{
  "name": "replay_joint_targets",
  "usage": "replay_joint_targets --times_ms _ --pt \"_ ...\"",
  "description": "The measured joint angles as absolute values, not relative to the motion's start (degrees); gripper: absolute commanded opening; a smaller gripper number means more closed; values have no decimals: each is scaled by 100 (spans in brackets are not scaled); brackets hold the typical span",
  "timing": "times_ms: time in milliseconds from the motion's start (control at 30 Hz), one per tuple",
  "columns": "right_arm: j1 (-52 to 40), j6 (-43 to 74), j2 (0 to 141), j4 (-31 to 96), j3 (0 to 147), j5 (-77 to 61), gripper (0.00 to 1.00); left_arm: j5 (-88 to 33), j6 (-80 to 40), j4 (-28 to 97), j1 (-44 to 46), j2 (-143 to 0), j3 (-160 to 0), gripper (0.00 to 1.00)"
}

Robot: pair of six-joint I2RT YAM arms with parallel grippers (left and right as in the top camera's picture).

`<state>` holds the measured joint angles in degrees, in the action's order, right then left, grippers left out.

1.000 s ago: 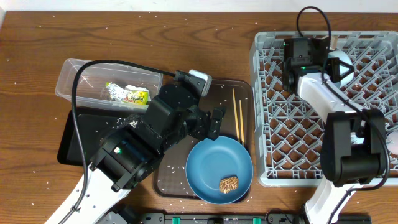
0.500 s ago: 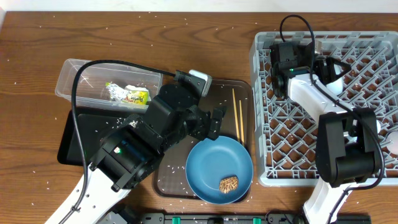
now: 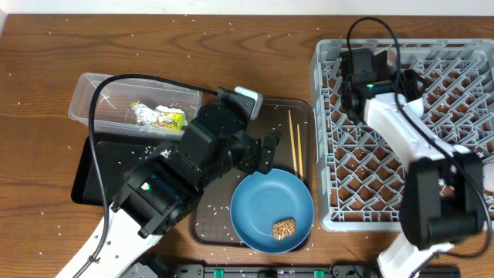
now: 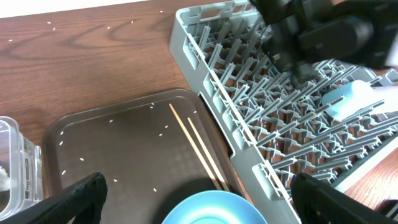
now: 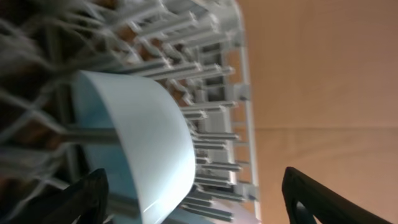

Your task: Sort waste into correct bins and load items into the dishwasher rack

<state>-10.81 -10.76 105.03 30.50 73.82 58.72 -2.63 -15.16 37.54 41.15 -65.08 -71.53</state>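
The blue plate's rim facing the black tray is below my left gripper and farther back, so my left gripper will move down and back onto that rim next.
My left gripper point(image 4: 199, 205) hangs open and empty over the blue plate point(image 3: 272, 208), which holds a brown food chunk point(image 3: 284, 228). The chopsticks point(image 3: 295, 143) lie on the brown tray beside the plate. My right gripper point(image 5: 199, 199) is open inside the dishwasher rack point(image 3: 328, 139). The light blue cup point(image 5: 146, 134) lies among the pegs just beyond its fingertips, free of both fingers. In the left wrist view the cup point(image 4: 348, 99) rests on its side in the rack. The clear tub point(image 3: 93, 96) holds the yellow-green wrapper point(image 3: 166, 120) and white tissue point(image 3: 143, 114).
A black tray point(image 3: 96, 174) sits in front of the tub, partly under my left arm. The dark brown serving tray point(image 3: 274, 112) carries plate and chopsticks. Rice grains point(image 3: 46, 116) are scattered over table and trays. A pale object point(image 3: 488, 176) shows at the rack's right edge.
My right gripper has gone from shut to open and let go of the cup in the rack, and the right arm has shifted slightly. The left arm has not moved.
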Motion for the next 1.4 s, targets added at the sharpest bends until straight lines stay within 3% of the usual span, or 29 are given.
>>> replay_joint_targets --times_ms 167,200,333,567,833,1400 --pt "-1079 -770 9837 3760 7382 4123 87 -263 -1516 3754 4115 -6508 -7153 95" --pt "-1079 -663 9706 3935 7382 3682 85 -263 -1516 3758 4115 -6508 -7153 99" --pt "-1085 -169 9129 4504 7378 1431 69 -233 -1498 3883 4115 -6504 -7153 98" --pt "-1577 539 8628 5196 7387 -1299 71 552 -1494 4917 4115 -6479 -7155 97" --pt "-2169 1243 8663 5524 7387 -1424 71 823 -1990 6071 4115 -6886 -7002 73" --pt "-1846 1872 8663 5304 7387 -1256 74 -644 -2178 4936 4115 -7946 -4989 72"
